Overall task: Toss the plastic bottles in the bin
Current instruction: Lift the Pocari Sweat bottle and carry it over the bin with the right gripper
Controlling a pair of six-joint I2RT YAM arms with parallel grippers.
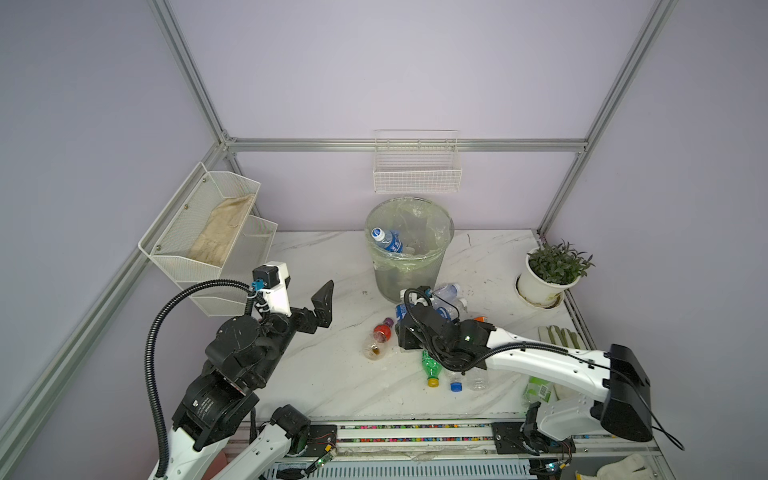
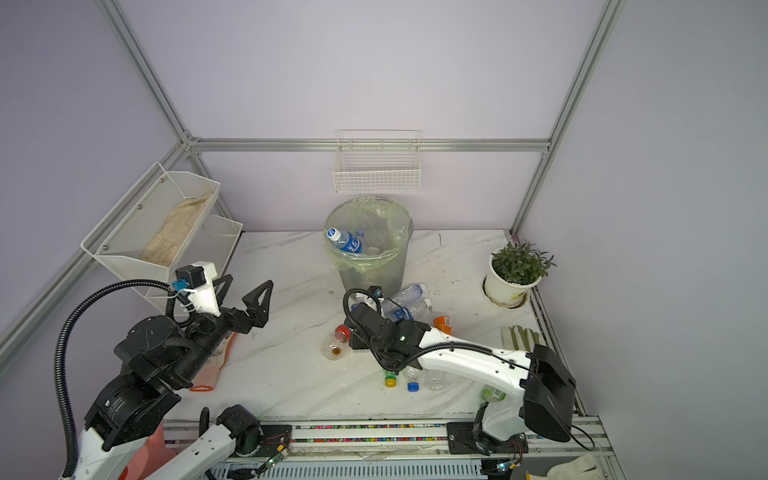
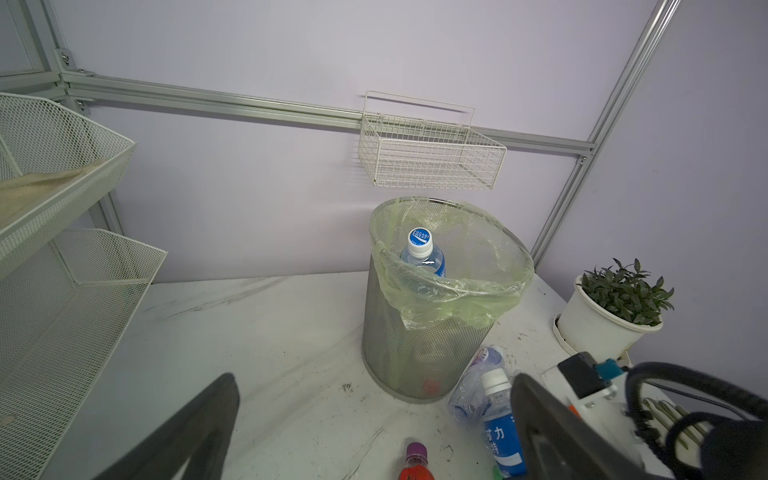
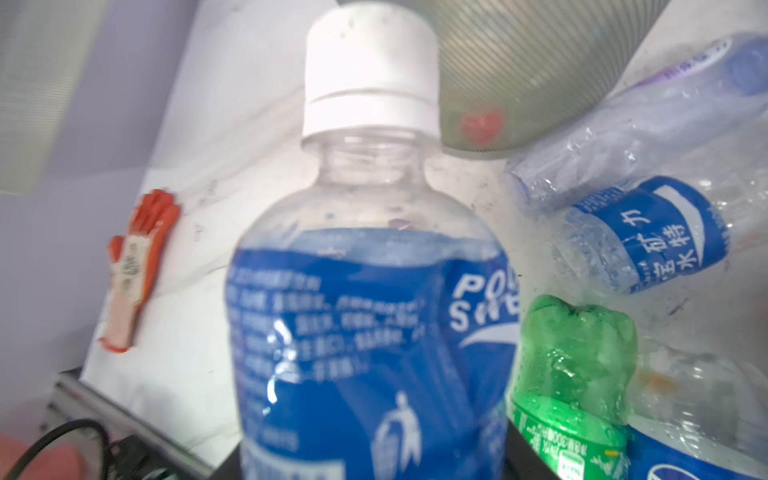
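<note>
The robot's right gripper should next rise to clear the bin's rim, move outward over the bin's opening (image 1: 414, 226), which is farther outward and higher, and let go of the bottle.
The bin (image 1: 399, 282) (image 2: 370, 278) (image 3: 415, 353) stands at the back of the table, with a blue-labelled bottle (image 1: 388, 240) (image 3: 422, 253) poking out of its green liner. In front of it my right gripper (image 1: 401, 322) (image 4: 374, 457) is shut on a white-capped, blue-labelled bottle (image 4: 365, 324) (image 3: 500, 432), whose label is creased. Around it lie a green bottle (image 1: 430, 368) (image 4: 573, 374), a red purple-capped bottle (image 1: 382, 332), crushed clear bottles (image 1: 449, 293) (image 4: 648, 232) and an orange-labelled one (image 2: 442, 324). My left gripper (image 2: 243, 293) (image 3: 374, 432) hovers open and empty at the left.
A white plant pot (image 1: 544, 282) stands at the back right. A white wire basket (image 1: 415, 170) hangs on the wall above the bin, and mesh shelves (image 1: 208, 232) hang at the left. Gloves (image 1: 557, 336) lie at the right edge, an orange glove (image 2: 212, 365) under my left arm.
</note>
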